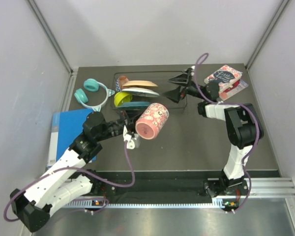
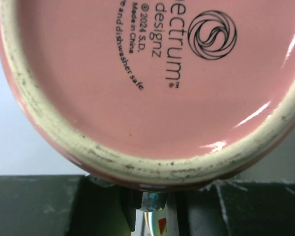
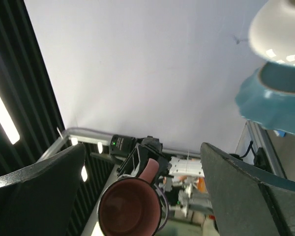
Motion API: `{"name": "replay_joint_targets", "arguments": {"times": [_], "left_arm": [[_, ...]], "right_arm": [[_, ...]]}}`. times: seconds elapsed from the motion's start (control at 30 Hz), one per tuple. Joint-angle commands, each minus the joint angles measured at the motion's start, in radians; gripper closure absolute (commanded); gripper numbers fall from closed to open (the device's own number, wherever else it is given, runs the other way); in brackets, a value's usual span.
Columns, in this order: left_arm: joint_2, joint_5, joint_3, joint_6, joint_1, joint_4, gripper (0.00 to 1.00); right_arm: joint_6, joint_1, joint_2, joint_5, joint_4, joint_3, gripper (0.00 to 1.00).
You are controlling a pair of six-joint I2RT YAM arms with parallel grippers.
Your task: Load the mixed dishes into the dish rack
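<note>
The left gripper carries the mug (image 1: 153, 121) outward and to the gripper's right in the top view to the rack's empty end next, then lowers and releases it.
My left gripper (image 1: 132, 134) is shut on the handle of the pink floral mug (image 1: 153, 121) and holds it in the air, on its side, just in front of the black wire dish rack (image 1: 163, 73). The mug's pink base (image 2: 152, 73) fills the left wrist view. In the rack stand the cream plate (image 1: 137, 83), the white plate (image 1: 140, 91), the yellow-green bowl (image 1: 121, 98) and the teal plate (image 1: 133, 104). The red-blue bowl (image 1: 122, 78) shows at the rack's far left. My right gripper (image 1: 179, 86) is open and empty at the rack's right end; its wrist view shows the mug's mouth (image 3: 130, 209).
Teal headphones (image 1: 91, 92) lie left of the rack. A blue folder (image 1: 66, 130) lies under my left arm. Floral books (image 1: 224, 78) are stacked at the far right, behind my right arm. The teal plate's edge (image 3: 270, 101) hangs close to my right finger.
</note>
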Motion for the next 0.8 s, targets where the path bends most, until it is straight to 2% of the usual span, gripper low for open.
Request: {"name": "replay_joint_targets", "arguments": {"times": [0.0, 0.13, 0.43, 0.57, 0.63, 0.77], "left_arm": [[0.083, -0.063, 0.143, -0.092, 0.0, 0.115, 1.0], [0.172, -0.095, 0.212, -0.133, 0.0, 0.092, 1.0], [0.47, -0.204, 0.494, -0.299, 0.001, -0.016, 1.0], [0.667, -0.267, 0.718, -0.379, 0.0, -0.14, 1.0], [0.744, -0.286, 0.777, -0.414, 0.001, -0.189, 1.0], [0.899, -0.346, 1.043, -0.512, 0.001, -0.353, 1.0]], "right_arm": [[0.191, -0.177, -0.107, -0.008, 0.443, -0.069, 0.0], [0.157, -0.289, -0.189, -0.002, 0.443, -0.124, 0.0], [0.087, -0.305, -0.388, -0.034, 0.437, -0.141, 0.0], [0.062, -0.306, -0.489, -0.06, 0.417, -0.184, 0.01], [0.033, -0.306, -0.526, -0.069, 0.402, -0.221, 0.0], [-0.007, -0.344, -0.635, -0.06, 0.377, -0.287, 0.0]]}}
